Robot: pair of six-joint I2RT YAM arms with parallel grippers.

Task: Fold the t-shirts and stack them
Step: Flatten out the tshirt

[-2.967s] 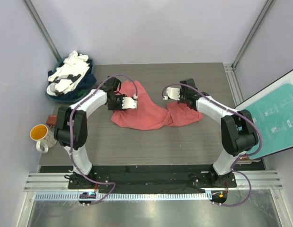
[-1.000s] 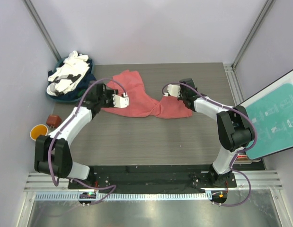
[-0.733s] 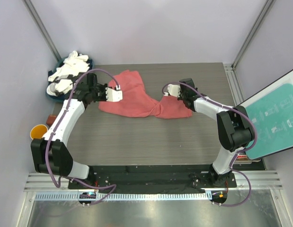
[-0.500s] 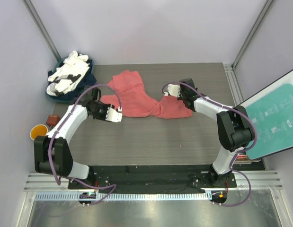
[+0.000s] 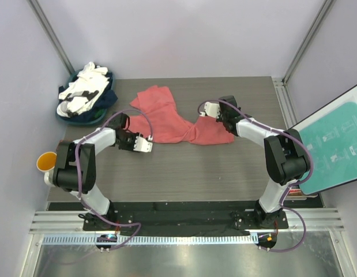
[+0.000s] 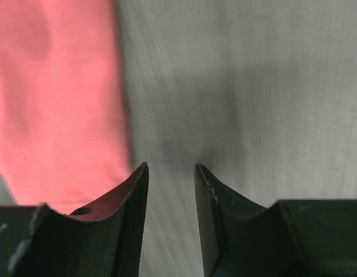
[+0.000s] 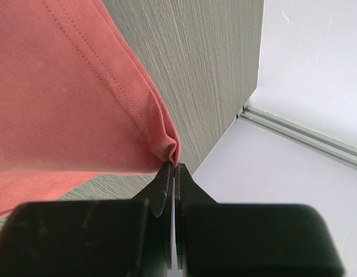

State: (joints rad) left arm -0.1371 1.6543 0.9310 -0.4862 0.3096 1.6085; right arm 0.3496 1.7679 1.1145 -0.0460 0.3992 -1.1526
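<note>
I will move my open left gripper outward onto the coral-red shirt's near edge [image 5: 134,128] [image 6: 121,164] and close there, because its fingers still have only bare tabletop between them.
A coral-red t-shirt [image 5: 166,118] lies spread and rumpled across the middle of the table [image 5: 184,167]. My right gripper [image 5: 206,112] is shut on a folded edge of it, and the right wrist view shows the pinched cloth [image 7: 109,92] right at the jaw tips of the right gripper [image 7: 175,165]. My left gripper [image 5: 147,144] hovers low over bare table just off the shirt's near-left edge. In the left wrist view the left gripper [image 6: 171,167] is open with only tabletop between its fingers, and the red cloth [image 6: 57,104] lies to the left. More t-shirts [image 5: 83,92], white and navy, are piled at the far left.
The white and navy pile sits in a dark basket [image 5: 100,109] at the table's far-left corner. An orange-lined mug [image 5: 47,161] stands off the table's left edge. A teal board [image 5: 334,144] leans at the right. Grey walls enclose the table.
My left gripper left the shirt's left edge and swung toward the near side over bare table, and its jaws stayed partly open. The right gripper kept its grip and stayed in place.
</note>
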